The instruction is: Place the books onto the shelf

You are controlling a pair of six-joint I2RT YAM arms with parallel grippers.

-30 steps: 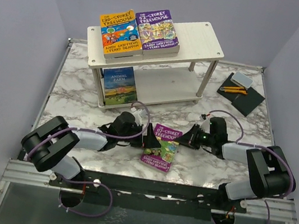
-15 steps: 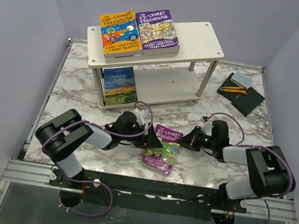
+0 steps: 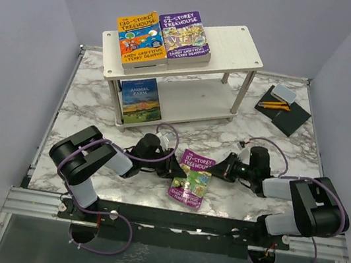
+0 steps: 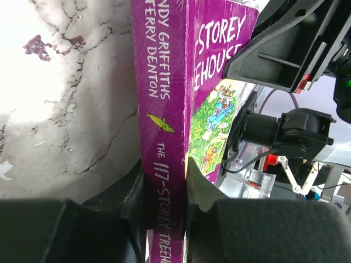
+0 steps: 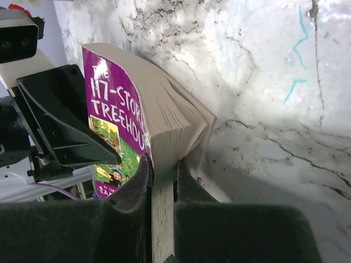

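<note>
I will lift my left gripper almost straight up and then let go of the book's spine, because my right gripper also holds the book and can keep it in the air.
A purple "117-Storey Treehouse" book [image 3: 191,178] is held between both grippers low over the marble table, near the front. My left gripper [image 3: 175,168] is shut on its spine [image 4: 162,109], with a pad pressing each side [image 4: 164,189]. My right gripper [image 3: 215,170] is shut on the page edge [image 5: 163,175], and some loose pages fan out beside its far finger. The shelf [image 3: 236,44] stands at the back. An orange book [image 3: 137,37] and a purple book [image 3: 185,36] lie flat on its top board. "Animal Farm" [image 3: 139,99] lies on the lower board.
A flat black pad [image 3: 284,112] with orange utility knives and an eraser lies at the back right. Grey walls close in the table on the left, right and back. Purple cables loop off both arms near the held book.
The left gripper, open a second ago, has moved right and closed on the book's spine. The book has shifted slightly toward the front. The right gripper has stayed shut on the pages.
</note>
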